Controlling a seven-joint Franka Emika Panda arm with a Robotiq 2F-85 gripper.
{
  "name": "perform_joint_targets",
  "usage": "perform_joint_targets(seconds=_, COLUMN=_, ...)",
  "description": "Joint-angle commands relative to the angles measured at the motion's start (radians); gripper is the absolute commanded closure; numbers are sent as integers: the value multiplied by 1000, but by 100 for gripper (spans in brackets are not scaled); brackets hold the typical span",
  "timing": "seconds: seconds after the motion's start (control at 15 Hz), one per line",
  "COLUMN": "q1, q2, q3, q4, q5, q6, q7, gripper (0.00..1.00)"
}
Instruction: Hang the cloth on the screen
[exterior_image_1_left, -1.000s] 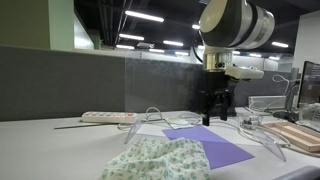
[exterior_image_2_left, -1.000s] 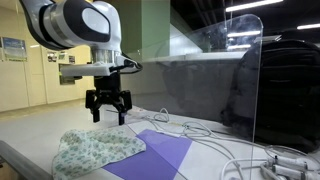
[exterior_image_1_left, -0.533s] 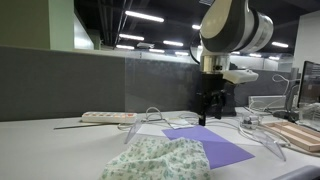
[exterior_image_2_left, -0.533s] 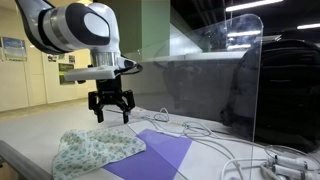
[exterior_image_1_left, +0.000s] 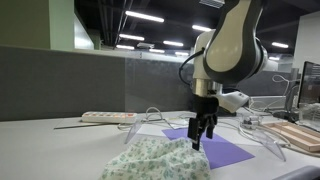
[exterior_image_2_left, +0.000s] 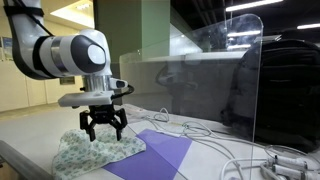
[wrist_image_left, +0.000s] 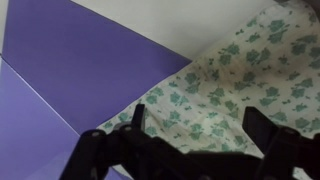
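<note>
I should lower my gripper onto the cloth's edge by the purple sheet next and close it there.
The cloth, pale with a green floral print, lies crumpled on the table, partly over a purple sheet; it shows in both exterior views. My gripper is open and hangs just above the cloth's edge. In the wrist view the fingers straddle the cloth, with nothing held. The screen is a clear upright panel with curved transparent feet, behind the sheet; it also shows in an exterior view.
A power strip lies on the table at the back. Cables run across the table near the screen. A wooden tray sits at one side. A grey fabric partition stands behind.
The gripper has come down and moved from above the purple sheet to just over the cloth's edge. The cloth has not moved.
</note>
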Motion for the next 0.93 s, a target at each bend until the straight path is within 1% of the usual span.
perform_joint_targets(seconds=0.0, q1=47, q2=70, q3=-39, q4=15, q5=-74, q6=49, q7=62, gripper=0)
perform_joint_targets(seconds=0.47, q1=116, q2=161, q3=-102, q4=32, q5=-98, q6=65, q7=26, gripper=0)
perform_joint_targets(seconds=0.6, q1=144, q2=178, q3=-135, q4=37, q5=-112, q6=74, q7=34, gripper=0)
perform_joint_targets(seconds=0.67, q1=149, q2=186, q3=-141, q4=39, q5=-109, q6=79, q7=29, gripper=20)
perform_joint_targets(seconds=0.87, q1=178, q2=205, q3=-177, q4=46, q5=-113, q6=89, q7=29, gripper=41)
